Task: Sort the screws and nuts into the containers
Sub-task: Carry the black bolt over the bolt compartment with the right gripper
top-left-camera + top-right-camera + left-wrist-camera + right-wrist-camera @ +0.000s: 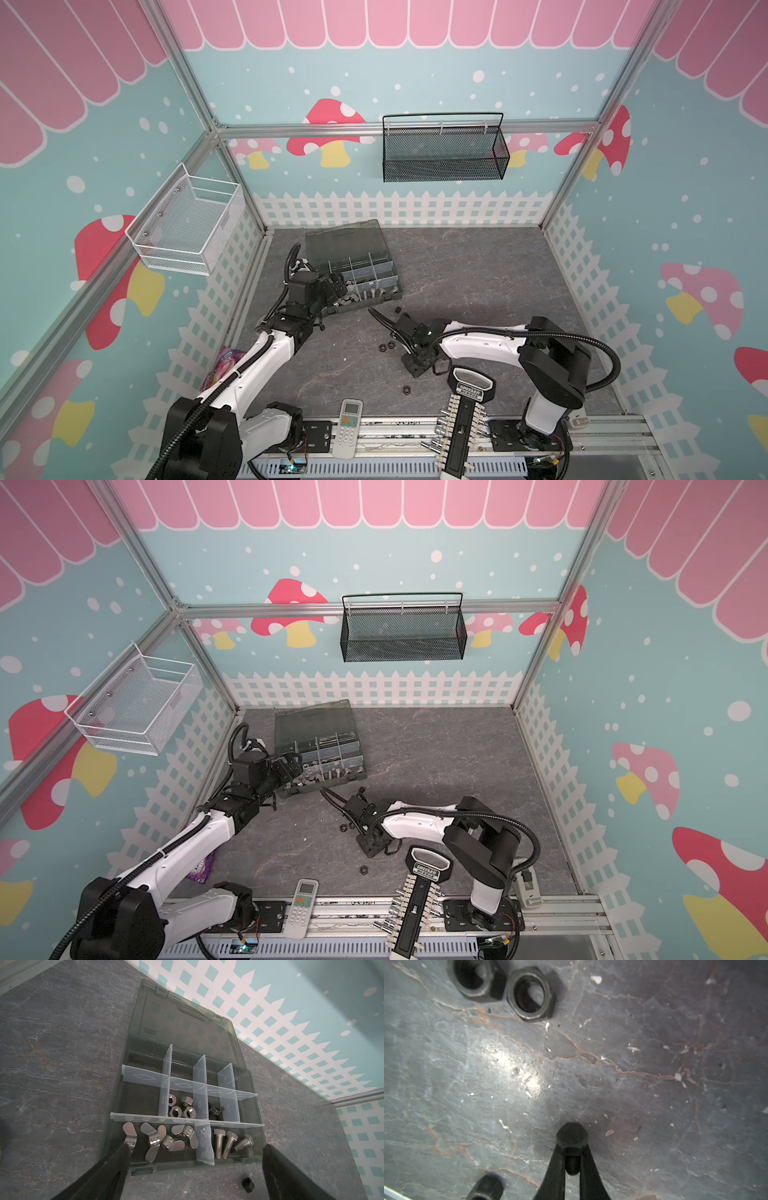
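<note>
The black screw rises outward with my right gripper next for release over one section of the organizer box, since black screws already lie there.
The organizer box point(345, 243) lies open at the back left of the table, its containers point(143, 1077) split by pale dividers. Silver nuts point(180, 1108), black screws point(216, 1112), silver screws point(226, 1142) and wing nuts point(158, 1138) each fill their own compartment. My left gripper point(196, 1147) hangs open over the box's near edge with nothing between its fingers. A loose black nut point(248, 1185) lies just outside the box. My right gripper point(572, 1152) is shut on a black screw point(572, 1138) just above the table. Two black nuts point(530, 993) lie ahead of it and a third point(485, 1187) beside it.
A white remote point(348, 428) and a black socket rack point(461, 424) lie at the front edge. A colourful packet point(222, 365) sits by the left wall. A black mesh basket point(444, 149) and a white wire basket point(187, 224) hang on the walls.
</note>
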